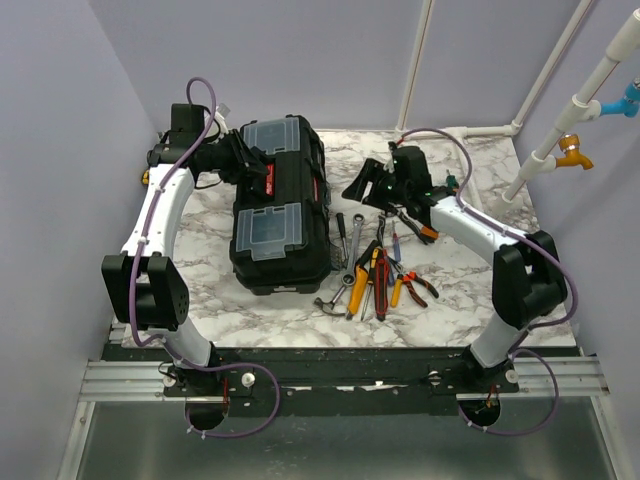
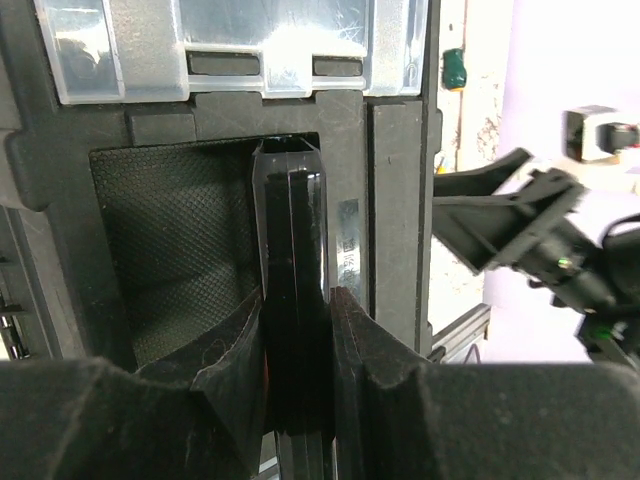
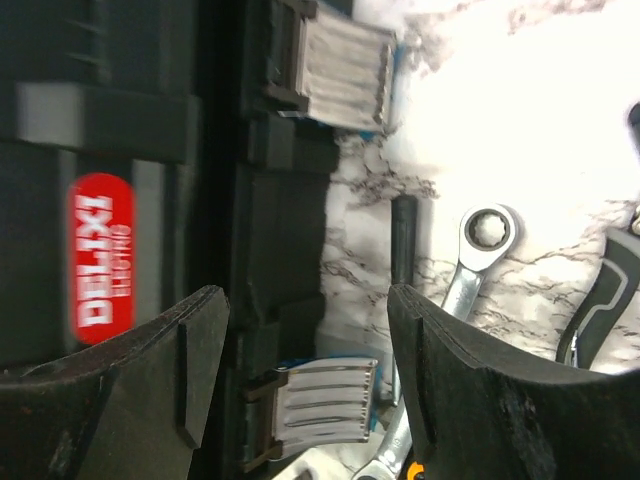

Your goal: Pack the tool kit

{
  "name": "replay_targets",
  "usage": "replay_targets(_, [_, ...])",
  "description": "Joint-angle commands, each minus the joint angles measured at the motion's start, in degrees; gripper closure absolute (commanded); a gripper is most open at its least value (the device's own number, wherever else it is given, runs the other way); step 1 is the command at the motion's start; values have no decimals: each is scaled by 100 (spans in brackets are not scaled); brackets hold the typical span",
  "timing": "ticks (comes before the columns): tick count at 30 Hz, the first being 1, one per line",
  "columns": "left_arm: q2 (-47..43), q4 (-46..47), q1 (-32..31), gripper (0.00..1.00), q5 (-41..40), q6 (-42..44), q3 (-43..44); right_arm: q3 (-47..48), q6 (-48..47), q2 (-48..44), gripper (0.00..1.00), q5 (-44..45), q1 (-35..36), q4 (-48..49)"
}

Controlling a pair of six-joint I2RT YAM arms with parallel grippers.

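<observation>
The left gripper should next swing the handle of the tool box's shut lid over the bare marble, which lies to its left in the top view, and let go, so that the lid opens.
The black tool box [image 1: 280, 205] lies on the marble table with its lid down. My left gripper [image 1: 250, 165] reaches over the box from the left. In the left wrist view it [image 2: 297, 330] is shut on the box's black carry handle [image 2: 292, 230] above the handle recess. My right gripper [image 1: 355, 190] is open and empty at the box's right side. In the right wrist view its fingertips [image 3: 308, 340] straddle the box's edge, above a silver latch [image 3: 320, 400]. A second silver latch [image 3: 345, 70] sits further along. Loose tools [image 1: 375, 270] lie right of the box.
The loose tools include ring wrenches [image 1: 352, 245], a small hammer [image 1: 330, 303], a yellow-handled screwdriver [image 1: 358, 290], red pliers [image 1: 415, 285] and orange-handled pliers [image 1: 420, 225]. A wrench [image 3: 480, 250] lies close to my right finger. White pipes [image 1: 560, 130] stand at the back right.
</observation>
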Motion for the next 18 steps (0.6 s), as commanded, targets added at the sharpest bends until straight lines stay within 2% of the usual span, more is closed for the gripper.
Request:
replay_targets(1, [-513, 787, 127, 100, 1348, -185, 195, 163, -262, 383, 28, -175, 329, -24])
replay_targets(3, [-499, 956, 171, 100, 1589, -347, 141, 185, -218, 493, 28, -158, 424, 39])
replay_targets(8, [-529, 909, 314, 100, 1604, -331, 123, 235, -165, 728, 29, -226, 472, 143])
replay_targets(18, [-514, 837, 412, 100, 1764, -273, 124, 157, 30, 982, 33, -1237, 489, 772])
